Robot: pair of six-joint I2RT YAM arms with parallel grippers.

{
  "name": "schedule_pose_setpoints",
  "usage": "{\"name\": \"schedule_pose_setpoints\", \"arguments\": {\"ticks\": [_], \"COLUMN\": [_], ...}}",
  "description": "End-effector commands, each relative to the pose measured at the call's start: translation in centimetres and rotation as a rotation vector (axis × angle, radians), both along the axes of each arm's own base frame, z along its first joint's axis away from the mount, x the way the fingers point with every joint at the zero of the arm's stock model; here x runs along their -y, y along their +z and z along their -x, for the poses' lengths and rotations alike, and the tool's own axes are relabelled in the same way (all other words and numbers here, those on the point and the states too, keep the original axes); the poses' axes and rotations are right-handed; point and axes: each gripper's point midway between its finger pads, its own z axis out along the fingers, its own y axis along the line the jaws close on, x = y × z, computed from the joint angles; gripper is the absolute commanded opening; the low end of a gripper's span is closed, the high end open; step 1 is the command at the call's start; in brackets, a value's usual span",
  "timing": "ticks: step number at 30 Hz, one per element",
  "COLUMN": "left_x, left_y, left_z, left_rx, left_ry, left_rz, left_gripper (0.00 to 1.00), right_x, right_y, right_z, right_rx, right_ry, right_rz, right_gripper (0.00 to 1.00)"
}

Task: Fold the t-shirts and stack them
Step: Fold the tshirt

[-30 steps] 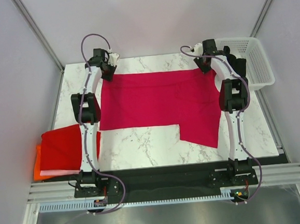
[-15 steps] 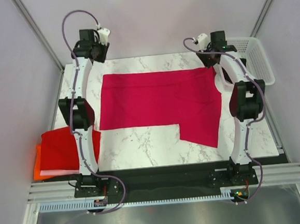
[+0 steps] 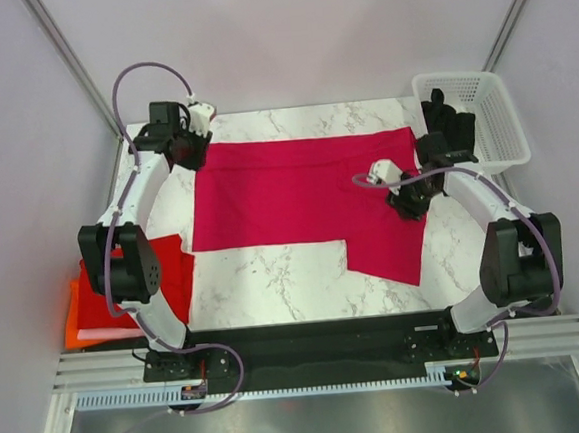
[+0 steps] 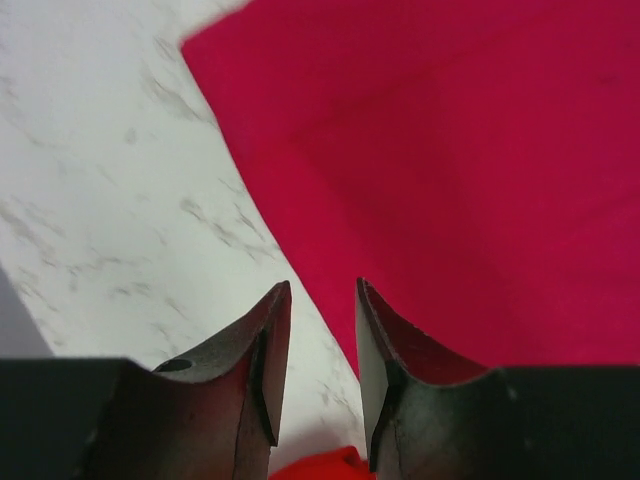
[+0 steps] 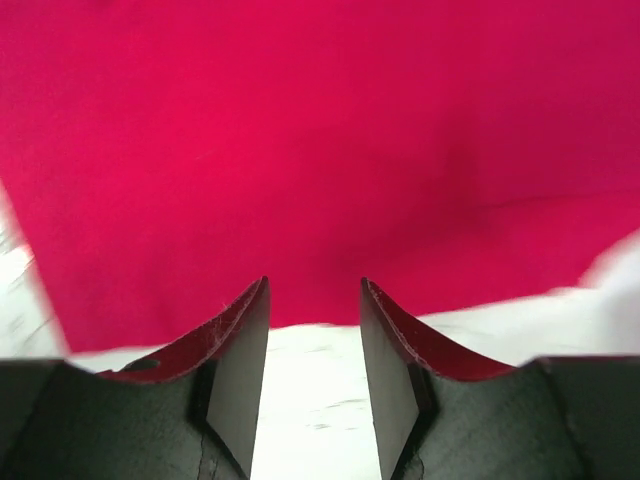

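I will next move my right gripper back and down onto the flap's near corner on the basket side (image 3: 416,282) (image 5: 75,342), because it is lying flat with bare marble next to it.
A raspberry-crimson t-shirt (image 3: 297,188) lies flat across the marble table (image 3: 274,278), with one flap reaching toward the near right. My left gripper (image 3: 188,154) hovers at the shirt's far left corner. Its jaws (image 4: 320,290) are open and hold nothing, with marble below them and the shirt's edge (image 4: 480,170) just to the right. My right gripper (image 3: 407,203) hangs over the shirt's right side. It is also open (image 5: 313,285) and holds nothing, with white marble between the fingers and crimson cloth (image 5: 320,130) ahead. Brighter red (image 3: 109,281) and orange (image 3: 75,329) t-shirts lie stacked at the table's left edge.
A white lattice basket (image 3: 498,125) with dark items inside stands at the far right corner. Grey walls with metal posts close in the table on the left, far and right sides. A strip of bright red cloth (image 4: 320,465) shows under my left jaws.
Both grippers have left the shirt's far corners. The left arm swung out to the left and stayed near the far left corner. The right arm came nearer, over the shirt's right side.
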Motion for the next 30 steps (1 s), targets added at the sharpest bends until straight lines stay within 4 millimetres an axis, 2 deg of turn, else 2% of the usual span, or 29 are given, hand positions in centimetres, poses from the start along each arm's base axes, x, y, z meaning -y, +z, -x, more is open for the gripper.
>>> {"name": "schedule_pose_setpoints", "arguments": {"ticks": [1, 2, 3, 4, 7, 13, 15, 19, 30], "left_x": [0.4, 0.4, 0.3, 0.3, 0.0, -0.5, -0.8, -1.1, -1.6], "left_y": [-1.8, -2.4, -2.9, -3.9, -5.2, -6.1, -6.3, -6.5, -6.7], "left_z": [2.7, 3.0, 3.3, 3.7, 3.9, 3.8, 3.6, 3.4, 3.2], "left_rx": [-0.054, -0.069, -0.079, -0.104, -0.135, -0.152, -0.154, -0.156, -0.16], "left_ry": [-0.043, -0.045, -0.046, -0.044, -0.034, -0.026, -0.019, -0.012, -0.002], "left_rz": [0.011, 0.01, 0.007, 0.007, -0.003, -0.034, -0.049, -0.066, -0.089], "left_gripper": [0.39, 0.39, 0.39, 0.39, 0.39, 0.39, 0.4, 0.4, 0.41], "right_x": [-2.0, -2.1, -2.0, -2.2, -2.1, -1.6, -1.2, -0.5, 0.2], "right_y": [0.1, -0.2, -1.7, -1.5, -3.1, -5.2, -6.0, -7.1, -8.4], "right_z": [7.1, 8.1, 10.0, 10.7, 13.7, 18.3, 18.7, 18.3, 18.7], "right_rx": [-0.032, -0.032, -0.064, -0.022, -0.047, -0.128, -0.134, -0.139, -0.168], "right_ry": [0.294, 0.333, 0.376, 0.443, 0.573, 0.73, 0.755, 0.756, 0.774], "right_rz": [-0.022, -0.012, -0.001, 0.029, 0.064, 0.098, 0.12, 0.161, 0.197], "right_gripper": [0.49, 0.49, 0.49, 0.48, 0.47, 0.46, 0.46, 0.47, 0.47]}}
